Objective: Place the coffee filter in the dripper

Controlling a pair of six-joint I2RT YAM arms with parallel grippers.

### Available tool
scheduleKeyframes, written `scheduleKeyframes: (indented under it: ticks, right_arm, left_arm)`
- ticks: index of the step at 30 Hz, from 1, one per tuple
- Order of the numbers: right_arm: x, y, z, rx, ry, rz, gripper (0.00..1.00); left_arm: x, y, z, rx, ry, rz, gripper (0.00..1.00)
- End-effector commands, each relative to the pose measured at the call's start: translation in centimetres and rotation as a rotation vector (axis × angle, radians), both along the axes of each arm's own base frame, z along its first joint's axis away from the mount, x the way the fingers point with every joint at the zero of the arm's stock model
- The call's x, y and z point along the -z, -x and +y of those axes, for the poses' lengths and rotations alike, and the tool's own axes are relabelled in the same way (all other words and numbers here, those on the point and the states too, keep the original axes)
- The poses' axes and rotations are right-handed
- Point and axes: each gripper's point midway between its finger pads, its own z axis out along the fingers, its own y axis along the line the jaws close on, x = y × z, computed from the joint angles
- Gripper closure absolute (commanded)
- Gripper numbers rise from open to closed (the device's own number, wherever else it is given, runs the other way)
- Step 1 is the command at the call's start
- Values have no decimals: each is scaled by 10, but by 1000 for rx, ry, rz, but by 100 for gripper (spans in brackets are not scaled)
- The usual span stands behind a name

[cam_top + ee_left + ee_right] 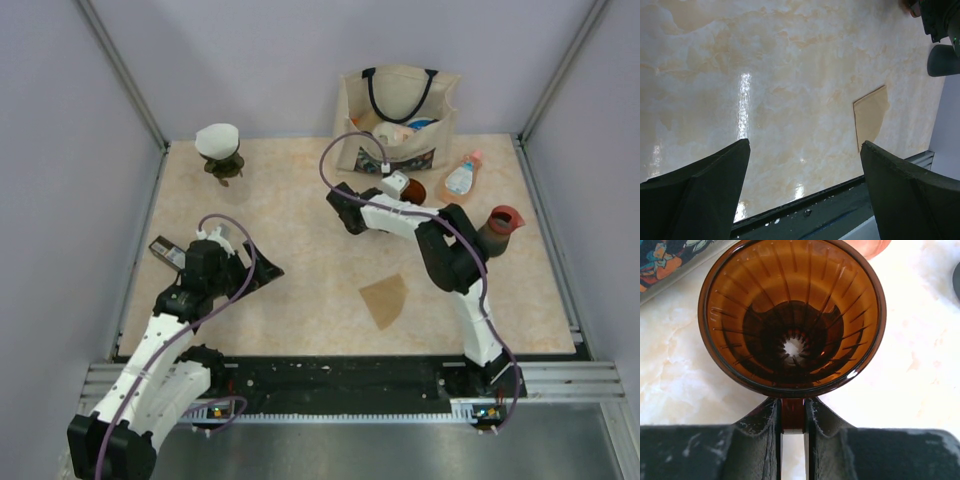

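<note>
My right gripper lifts the dripper next, carries it toward the right in the top view and lowers it onto the carafe's red top [505, 219], which stands open.
The amber ribbed dripper [792, 315] stands open side up on the table at the back, just in front of the tote bag; it shows as a brown spot in the top view [414, 190]. My right gripper [792, 416] is shut on the dripper's handle [792, 414]; in the top view it [403, 188] is at the dripper's left side. The brown paper coffee filter [385, 298] lies flat on the table near the front, also in the left wrist view [871, 115]. My left gripper [258, 272] is open and empty, hovering left of the filter [805, 167].
A cream tote bag [398, 120] full of items stands at the back. A small bottle [461, 178] and a dark carafe with a red top [500, 227] are at the right. A white-topped dark stand [219, 150] is at the back left. A black flat device [166, 250] lies left.
</note>
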Motion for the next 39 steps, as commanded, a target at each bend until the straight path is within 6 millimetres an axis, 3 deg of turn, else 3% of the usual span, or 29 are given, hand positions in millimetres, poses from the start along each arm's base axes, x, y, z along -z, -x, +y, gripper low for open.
scheduleKeyframes:
  ticks: [1, 4, 6, 10, 16, 19, 22, 26, 30, 39]
  right_arm:
    - [-44, -1, -8, -60, 54, -21, 100]
    - [-48, 10, -8, -145, 53, 35, 100]
    - [-61, 19, -11, -211, 56, 55, 100]
    - [-111, 47, -25, -325, 37, 33, 100]
    - [-171, 90, -84, -390, -49, -61, 100]
    - [-185, 100, -121, -370, -75, -80, 100]
    - [-183, 106, -168, -278, -83, -73, 100]
    - [-172, 107, -200, -210, -90, -65, 100]
    - [-158, 108, -218, -158, -85, -38, 100]
    - [-137, 115, -233, -112, -74, -5, 100]
  left_arm:
    - [-4, -6, -3, 18, 1, -47, 4]
    - [-5, -6, -3, 21, 1, -51, 4]
    - [-5, -6, -3, 17, 3, -50, 4]
    - [-7, -11, -4, 21, 9, -74, 3]
    - [-12, -14, -9, 42, 25, -95, 2]
    - [-13, -14, -9, 47, 27, -105, 1]
    - [-16, -14, -11, 51, 36, -120, 1]
    - [-16, -13, -10, 53, 36, -122, 1]
    - [-15, -12, -11, 57, 36, -114, 1]
    - [-14, -10, -10, 56, 35, -113, 1]
